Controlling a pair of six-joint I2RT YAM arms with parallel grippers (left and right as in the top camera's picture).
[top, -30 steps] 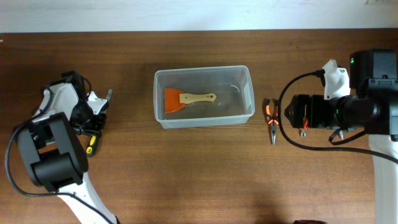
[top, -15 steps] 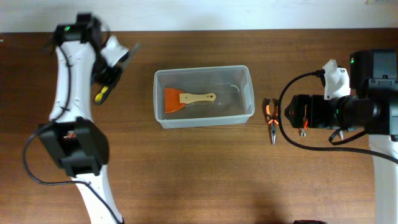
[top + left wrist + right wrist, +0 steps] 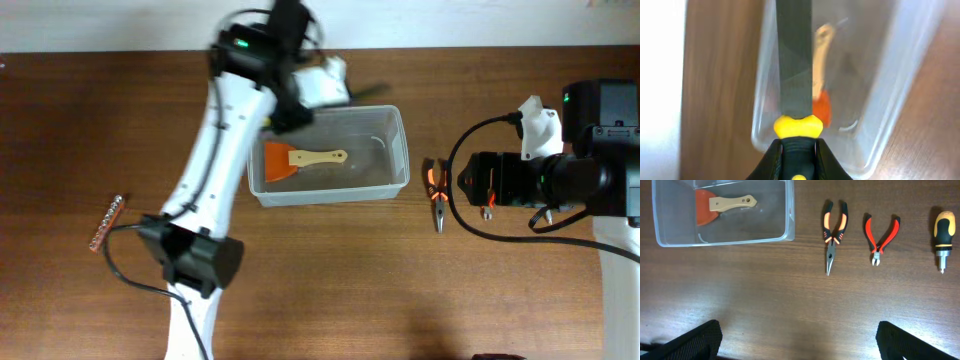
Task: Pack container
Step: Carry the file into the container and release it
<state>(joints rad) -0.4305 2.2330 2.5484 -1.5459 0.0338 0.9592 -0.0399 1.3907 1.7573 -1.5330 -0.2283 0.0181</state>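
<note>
My left gripper holds the file and will next bring it down into the clear container, beside the scraper along the container's far side (image 3: 328, 137), where the container's bottom is still bare.
The clear container (image 3: 402, 150) stands mid-table and holds an orange scraper (image 3: 300, 158) with a wooden handle. My left gripper (image 3: 333, 85) is shut on the yellow-and-black handle of a flat grey file (image 3: 795, 60) and holds it above the container's far left corner. In the left wrist view the gripper (image 3: 796, 150) points the file over the container (image 3: 890, 100) and the scraper (image 3: 821, 102). My right gripper (image 3: 800, 347) is open and empty, hovering over the table to the right of the container (image 3: 790, 210).
Orange-handled long-nose pliers (image 3: 832, 235), red cutters (image 3: 880, 232) and a stubby screwdriver (image 3: 943, 227) lie in a row right of the container. A strip of bits (image 3: 105, 223) lies at the far left. The pliers also show from overhead (image 3: 436, 195).
My left arm has swung from the table's left side to over the container's far edge, carrying the file. The strip of bits is uncovered. The right arm has not moved.
</note>
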